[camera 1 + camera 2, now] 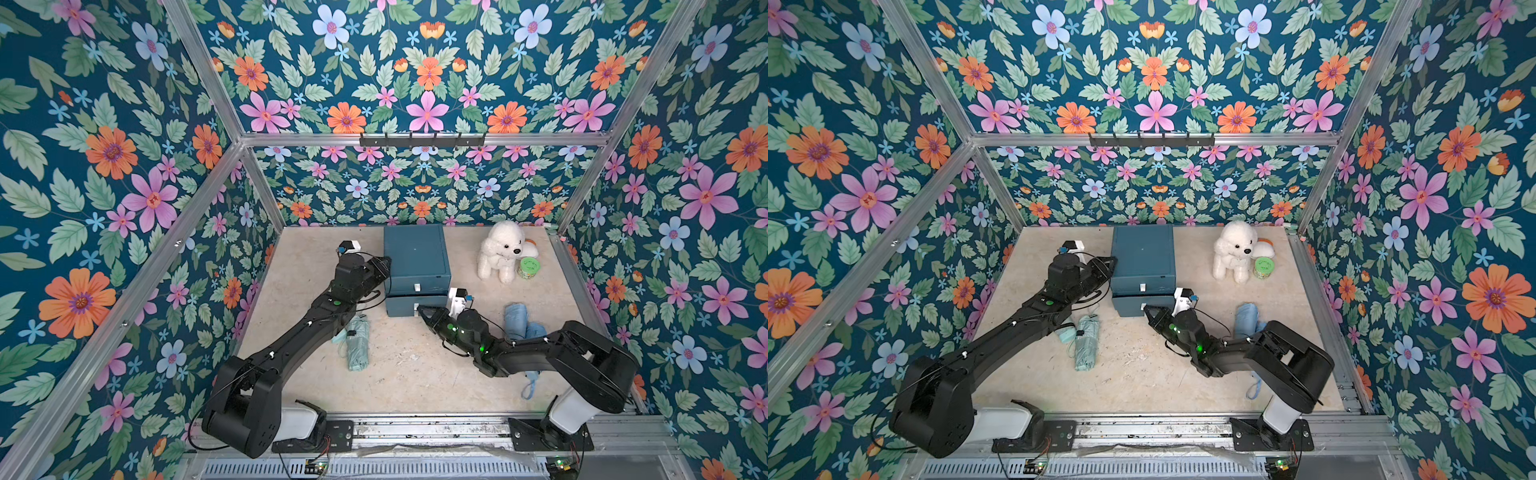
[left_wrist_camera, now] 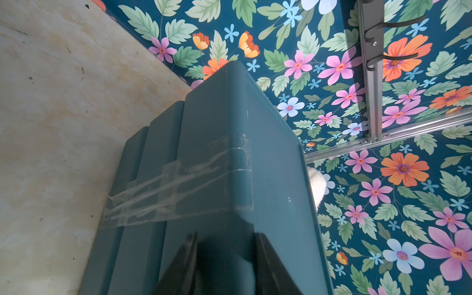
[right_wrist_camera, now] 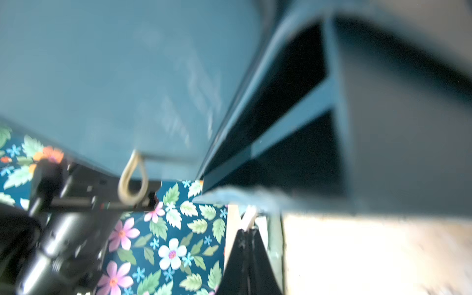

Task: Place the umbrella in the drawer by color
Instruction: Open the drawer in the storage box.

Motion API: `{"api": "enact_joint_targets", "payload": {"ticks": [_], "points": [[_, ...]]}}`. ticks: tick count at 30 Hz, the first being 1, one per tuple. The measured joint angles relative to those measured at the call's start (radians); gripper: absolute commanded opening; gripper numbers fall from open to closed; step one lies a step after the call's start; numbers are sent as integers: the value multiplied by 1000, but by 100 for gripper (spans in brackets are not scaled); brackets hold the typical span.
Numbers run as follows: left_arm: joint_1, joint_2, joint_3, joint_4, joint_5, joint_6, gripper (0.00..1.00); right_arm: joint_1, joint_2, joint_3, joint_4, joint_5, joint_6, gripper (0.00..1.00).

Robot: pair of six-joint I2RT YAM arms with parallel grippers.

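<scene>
I need to pull the white handle back over the bare floor in front of the drawer with my right gripper and then release it, because only a narrow gap shows behind the drawer's front.
A teal drawer cabinet (image 1: 415, 253) stands at the back middle, with its middle drawer (image 1: 405, 306) pulled slightly forward. My right gripper (image 1: 419, 309) is shut on that drawer's white handle tab (image 3: 249, 217); a dark gap (image 3: 281, 102) shows behind the drawer front. My left gripper (image 1: 386, 266) has its jaws apart and rests against the cabinet's left side, holding nothing (image 2: 226, 242). A mint-green folded umbrella (image 1: 357, 343) lies on the floor beside the left arm. A blue folded umbrella (image 1: 517, 322) lies on the right, partly hidden by the right arm.
A white plush dog (image 1: 500, 251) and a green tin (image 1: 528, 268) stand at the back right. The upper drawer has a looped handle (image 3: 132, 181). A hook rail (image 1: 422, 140) hangs on the back wall. The blue umbrella's strap (image 1: 530, 386) trails toward the front rail.
</scene>
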Motion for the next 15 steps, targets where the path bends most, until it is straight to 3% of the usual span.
{"api": "enact_joint_targets", "payload": {"ticks": [7, 15], "points": [[-1, 10, 8, 2, 0, 0, 38, 142, -154, -172, -60, 100, -3, 0], [-2, 12, 10, 1, -5, 1, 38, 342, -282, -193, -237, 241, -3, 0]]}}
